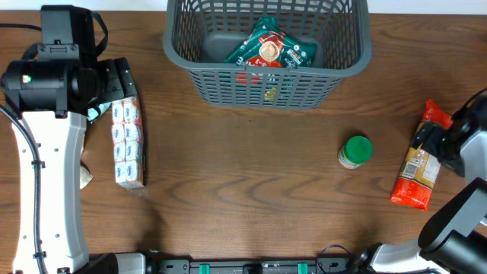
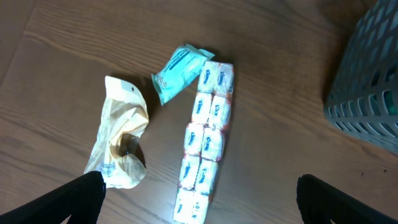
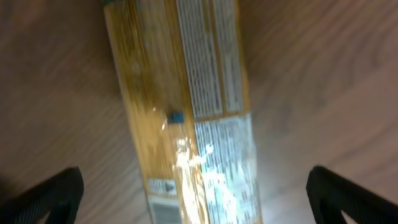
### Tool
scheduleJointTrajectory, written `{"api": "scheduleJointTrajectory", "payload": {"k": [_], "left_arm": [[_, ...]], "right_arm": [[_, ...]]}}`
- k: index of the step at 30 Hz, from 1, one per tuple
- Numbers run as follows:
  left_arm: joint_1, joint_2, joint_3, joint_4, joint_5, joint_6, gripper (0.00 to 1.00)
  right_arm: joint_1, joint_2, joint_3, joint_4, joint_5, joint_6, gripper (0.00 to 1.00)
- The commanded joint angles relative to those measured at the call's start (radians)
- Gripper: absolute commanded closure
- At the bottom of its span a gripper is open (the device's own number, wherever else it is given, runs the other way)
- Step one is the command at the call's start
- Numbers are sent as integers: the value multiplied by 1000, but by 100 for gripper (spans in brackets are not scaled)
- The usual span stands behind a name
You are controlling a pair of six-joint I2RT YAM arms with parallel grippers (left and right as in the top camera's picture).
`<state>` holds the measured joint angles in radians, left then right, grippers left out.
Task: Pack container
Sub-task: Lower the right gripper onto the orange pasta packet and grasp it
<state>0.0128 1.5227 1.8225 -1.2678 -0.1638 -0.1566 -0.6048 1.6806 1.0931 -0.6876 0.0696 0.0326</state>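
Note:
Next I need to move my right gripper down over the middle of the orange pasta packet (image 1: 418, 167) (image 3: 196, 152) and close across its width, since the open fingers already are on either side of the packet's long edges.
The dark grey slotted container (image 1: 344, 61) stands at the top centre and holds a green snack bag (image 1: 268, 47); its corner shows in the left wrist view (image 2: 367, 93). A long white multipack (image 1: 127, 143) lies at the left, also in the left wrist view (image 2: 205, 143). My left gripper (image 2: 199, 202) is open above it. An orange pasta packet (image 1: 418, 167) lies at the right and fills the right wrist view (image 3: 186, 106). My right gripper (image 3: 196, 193) is open above it, fingers either side. A green-lidded jar (image 1: 354, 151) stands right of centre.
A teal packet (image 2: 177, 70) and a crumpled cream bag (image 2: 121, 134) lie left of the multipack. The left arm's white body (image 1: 46, 167) covers the table's left side.

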Motion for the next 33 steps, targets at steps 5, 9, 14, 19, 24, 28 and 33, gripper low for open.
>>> {"api": "scheduleJointTrajectory", "payload": {"k": [5,9,14,19,24,28,33], "left_arm": [[3,-2,8,-1,-1,9,1],[3,-2,8,-1,-1,9,1],[3,-2,8,-2,-1,8,1],[3,-2,8,-4,-1,9,1],[3,-2,8,-5,-1,8,1],[3,-2,8,-5,-1,9,1],[3,-2,8,-5,-1,9,1]], "right_arm": [[-4,-3,-135,176,-22,-43,1],[-4,5,-184,271,-32,-60,1],[-4,26,-205,319,-76,-72,1],[-4,48,-205,332,-74,-72,4],[-5,86,-205,344,-74,-72,4],[-5,135,-205,344,-75,-72,4],[-5,170,-205,336,-99,-71,23]]}}
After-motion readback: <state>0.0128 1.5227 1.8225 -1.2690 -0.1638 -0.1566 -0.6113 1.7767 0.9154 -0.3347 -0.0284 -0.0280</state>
